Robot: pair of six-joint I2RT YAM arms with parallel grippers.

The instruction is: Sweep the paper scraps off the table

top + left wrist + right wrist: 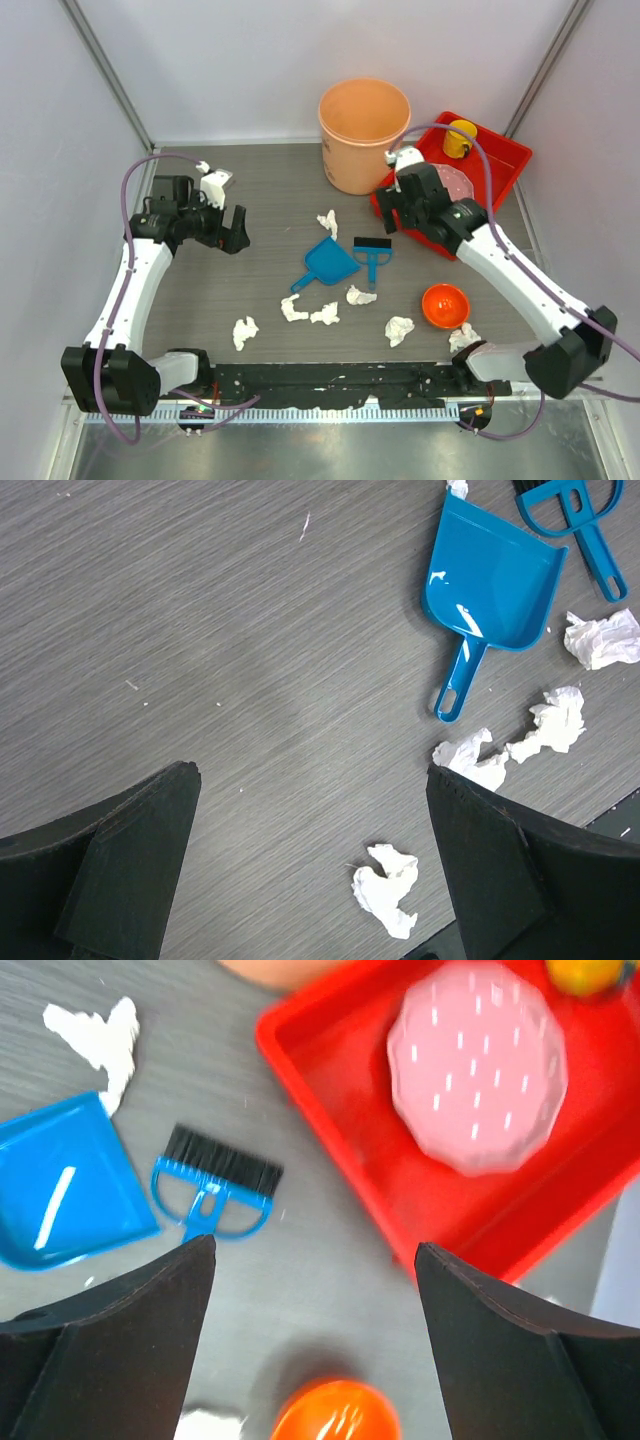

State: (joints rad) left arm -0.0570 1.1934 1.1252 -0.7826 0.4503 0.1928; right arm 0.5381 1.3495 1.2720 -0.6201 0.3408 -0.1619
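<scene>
My right gripper should move back and down next onto the orange bowl's brush-side rim [425, 299] [293, 1409], which is below and back from it, because the bowl crowds a scrap.
Several crumpled white paper scraps [325, 315] lie scattered on the dark wood-grain table [270, 190], most of them in front of a blue dustpan [328, 263] and a small blue brush [373, 255]. My left gripper [230, 232] hovers open over the left of the table. In the left wrist view its open jaws [312, 772] frame mostly bare table, with one scrap [388, 888] between them, near the right finger, and the dustpan [495, 575] farther off. My right gripper [392, 215] hangs open and empty between the brush [215, 1185] and the red tray [350, 1130], above bare table [315, 1246].
An orange bucket [363, 133] stands at the back centre. The red tray [505, 175] at the back right holds a yellow cup [460, 137] and a pink dish [478, 1065]. An orange bowl [445, 305] sits near the front right, with a scrap [462, 337] beside it.
</scene>
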